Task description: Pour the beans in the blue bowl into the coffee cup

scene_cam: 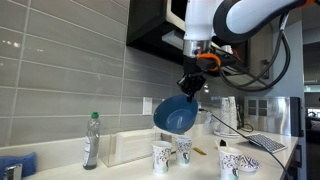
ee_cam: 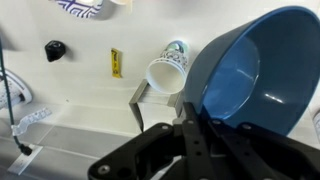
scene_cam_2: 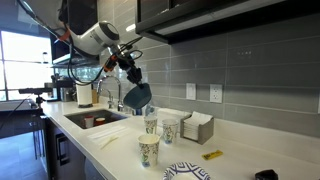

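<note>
I will lower my gripper away from the cups, level the tilted bowl on the bare counter [scene_cam_2: 116, 143] by the sink and release it, as it looks empty inside.
My gripper [scene_cam: 190, 86] is shut on the rim of the dark blue bowl [scene_cam: 175, 115] and holds it tilted steeply in the air above the counter. It shows in both exterior views, gripper [scene_cam_2: 132, 78] and bowl [scene_cam_2: 138, 97]. In the wrist view the bowl [ee_cam: 250, 75] fills the right side, with the jaws [ee_cam: 196, 122] clamped on its edge. Its inside looks bare, and no beans show. A white patterned paper cup [ee_cam: 168, 70] stands just beside the bowl's lower rim. The same cup [scene_cam: 184, 150] [scene_cam_2: 151, 120] stands under the bowl.
Two more paper cups [scene_cam: 161, 157] [scene_cam: 228, 163] stand nearby. A white box [scene_cam: 125, 148] and a bottle [scene_cam: 91, 140] stand by the tiled wall. A sink [scene_cam_2: 95, 118], a yellow item [scene_cam_2: 212, 155], a patterned bowl [scene_cam_2: 187, 172] and a keyboard [scene_cam: 265, 142] are on the counter.
</note>
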Controlling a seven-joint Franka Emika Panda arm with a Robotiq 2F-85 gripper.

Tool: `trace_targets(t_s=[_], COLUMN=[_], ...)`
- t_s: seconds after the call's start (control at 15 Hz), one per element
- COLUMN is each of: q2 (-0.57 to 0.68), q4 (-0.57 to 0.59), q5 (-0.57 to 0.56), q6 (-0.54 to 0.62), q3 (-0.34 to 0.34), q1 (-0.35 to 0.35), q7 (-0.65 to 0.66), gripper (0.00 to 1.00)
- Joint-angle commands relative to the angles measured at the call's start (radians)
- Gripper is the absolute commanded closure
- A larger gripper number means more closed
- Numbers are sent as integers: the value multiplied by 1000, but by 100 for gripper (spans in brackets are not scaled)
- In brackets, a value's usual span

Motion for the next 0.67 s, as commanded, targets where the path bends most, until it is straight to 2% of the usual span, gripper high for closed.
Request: trace_targets(t_s=[0.0,0.33,0.6], q2=[-124,-193,-209], q4=[-171,-338,-430], q5=[157,382,505], q6=[134,307,349], q3=[-14,-40,-46], q1=[-32,-40,-54], q7=[-19,-111,-198], gripper=[99,99,99])
